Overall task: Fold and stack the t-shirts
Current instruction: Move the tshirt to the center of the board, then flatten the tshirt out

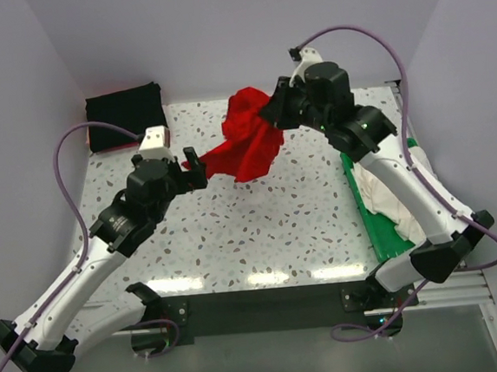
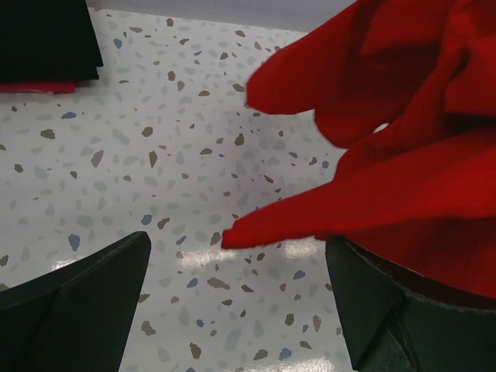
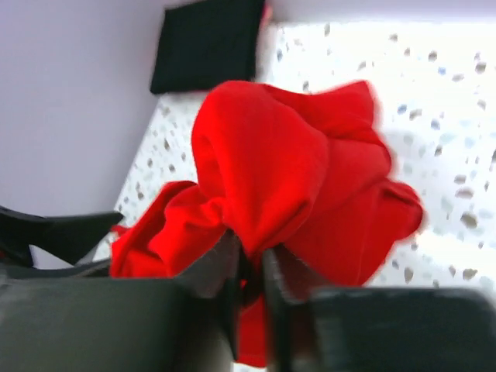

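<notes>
The red t-shirt's near edge [image 1: 242,177] hangs to the right of my left gripper in the top view, so I should lower that gripper's open fingers back and across onto it.
The red t-shirt [image 1: 249,142] hangs bunched over the back middle of the table. My right gripper [image 1: 270,113] is shut on its upper fold [image 3: 263,163], with cloth pinched between the jaws. My left gripper [image 1: 196,164] is open at the shirt's lower left corner. In the left wrist view that corner [image 2: 256,229] pokes in between the open fingers [image 2: 85,298], and cloth hangs behind the right finger. The black t-shirt [image 1: 125,117] lies folded at the back left. The whitish t-shirt [image 1: 379,190] lies crumpled in the green tray [image 1: 384,237], partly hidden by my right arm.
The speckled table [image 1: 262,237] has walls at the back and both sides. The green tray lies along the right edge. A thin red strip [image 2: 35,87] shows under the black shirt's near edge.
</notes>
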Tool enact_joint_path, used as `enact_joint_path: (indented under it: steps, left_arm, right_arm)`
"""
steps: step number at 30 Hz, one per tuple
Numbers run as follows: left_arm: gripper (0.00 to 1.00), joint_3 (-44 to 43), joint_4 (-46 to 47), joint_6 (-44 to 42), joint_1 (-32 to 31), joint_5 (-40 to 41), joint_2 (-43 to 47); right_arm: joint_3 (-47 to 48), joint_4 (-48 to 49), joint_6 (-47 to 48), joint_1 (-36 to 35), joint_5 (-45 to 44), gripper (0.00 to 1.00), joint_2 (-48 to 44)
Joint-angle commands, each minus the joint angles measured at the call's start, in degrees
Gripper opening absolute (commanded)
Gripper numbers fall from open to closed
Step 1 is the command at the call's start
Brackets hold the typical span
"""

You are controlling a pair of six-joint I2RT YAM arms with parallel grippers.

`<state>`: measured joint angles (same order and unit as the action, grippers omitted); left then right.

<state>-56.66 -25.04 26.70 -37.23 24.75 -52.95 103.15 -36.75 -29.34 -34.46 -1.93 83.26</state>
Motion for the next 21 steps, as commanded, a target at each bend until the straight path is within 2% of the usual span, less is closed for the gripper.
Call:
enact_joint_path:
  steps: [1, 3, 4, 6, 7, 9, 11, 12, 15, 21]
  left_arm:
    - [1.0, -2.14, -1.33, 2.3, 0.41, 1.97, 0.83]
    - [1.0, -0.73, -2.38, 4.49, 0.5, 1.97, 0.74]
    - [1.0, 0.05, -2.65, 5.63, 0.5, 1.97, 0.74]
    - [1.0, 3.83, -2.74, 9.31, 0.58, 1.79, 0.92]
    - [1.0, 5.23, -2.65, 10.64, 0.67, 1.53, 0.92]
    - [1.0, 9.01, -2.47, 14.5, 0.93, 0.3, 0.48]
    - [0.98, 12.35, -2.21, 17.23, 1.11, -0.23, 0.22]
    - [0.95, 13.59, -1.77, 19.42, 1.11, -1.36, 0.3]
    - [0.88, 18.24, 0.95, 22.94, 1.2, -4.35, -0.13]
    - [0.75, 27.73, 4.02, 29.8, 1.2, -9.53, -2.24]
  right_arm:
    - [-6.1, 4.06, 0.34, -0.17, 1.31, 0.21, 0.76]
    - [-14.59, 4.06, 0.43, -0.08, 0.97, 0.48, 0.85]
    - [-18.13, 5.28, 0.43, -0.08, 0.88, 0.66, 0.33]
    - [-28.29, 7.56, -1.15, 0.0, -1.75, 0.82, -1.69]
    - [-31.49, 8.44, -1.85, -0.08, -2.63, 0.85, -2.4]
    - [-39.21, 9.68, -3.7, 0.53, -5.35, 0.87, -3.72]
    - [-43.02, 10.29, -5.02, 2.1, -7.37, 0.87, -4.07]
    - [-45.91, 10.82, -5.37, 3.33, -7.47, 0.86, -3.99]
    - [-49.53, 13.28, -5.73, 9.04, -4.58, 0.83, -3.29]
    - [-53.13, 13.11, -5.02, 15.91, -8.17, 0.82, -3.63]
